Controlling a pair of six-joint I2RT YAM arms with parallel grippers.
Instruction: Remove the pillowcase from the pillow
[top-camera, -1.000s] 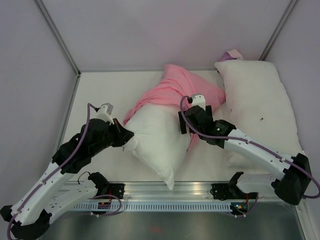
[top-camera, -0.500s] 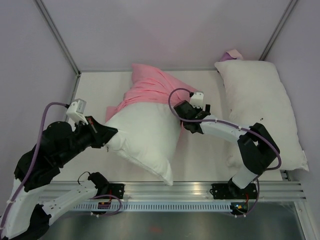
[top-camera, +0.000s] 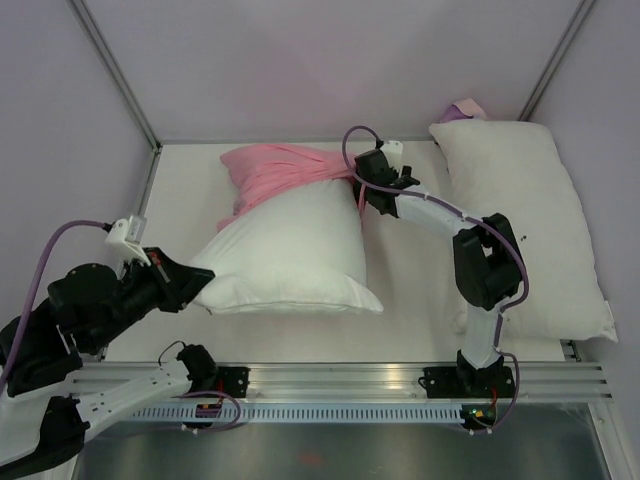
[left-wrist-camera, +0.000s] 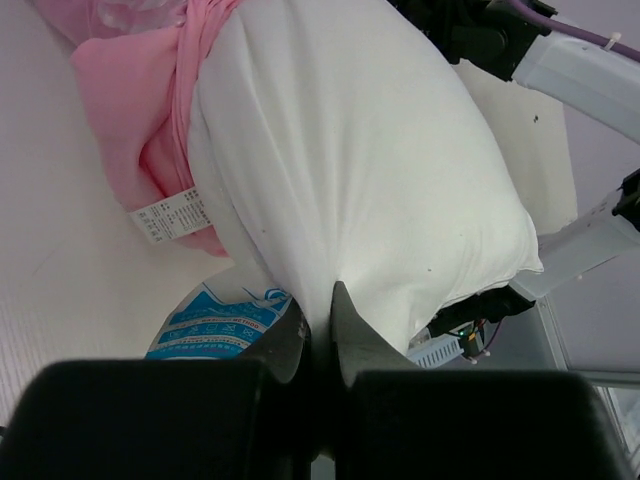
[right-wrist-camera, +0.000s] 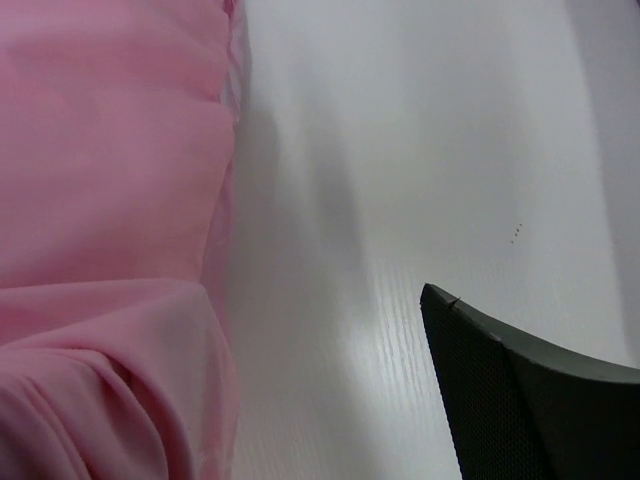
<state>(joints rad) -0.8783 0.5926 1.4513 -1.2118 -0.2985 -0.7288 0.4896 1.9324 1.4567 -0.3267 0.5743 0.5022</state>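
The pillow corner is held off the table, and my left gripper should next lower it outward toward the pillowcase's labeled edge (top-camera: 226, 222) (left-wrist-camera: 203, 238) and let it go.
The white pillow (top-camera: 290, 250) lies across the table's middle. The pink pillowcase (top-camera: 275, 170) is bunched over its far left end and stretches right toward my right gripper (top-camera: 358, 188). My left gripper (top-camera: 197, 285) is shut on the pillow's near left corner. The left wrist view shows the jaws (left-wrist-camera: 320, 305) pinching white pillow fabric (left-wrist-camera: 370, 150), a blue care tag (left-wrist-camera: 215, 325) beside them, and the pillowcase (left-wrist-camera: 130, 100) with its white label (left-wrist-camera: 170, 215). In the right wrist view one finger (right-wrist-camera: 520, 400) stands apart from the pink fabric (right-wrist-camera: 100, 200), with bare table between; the other finger is hidden.
A second white pillow (top-camera: 520, 220) with small dark specks lies along the right side. A purple scrap (top-camera: 462, 108) sits behind it. Walls close the table's left, back and right. A metal rail (top-camera: 400, 380) runs along the front edge.
My left gripper pulled the pillow's corner left and nearer. My right gripper moved to the back, beside the pillowcase. The case slid further off; more white pillow shows.
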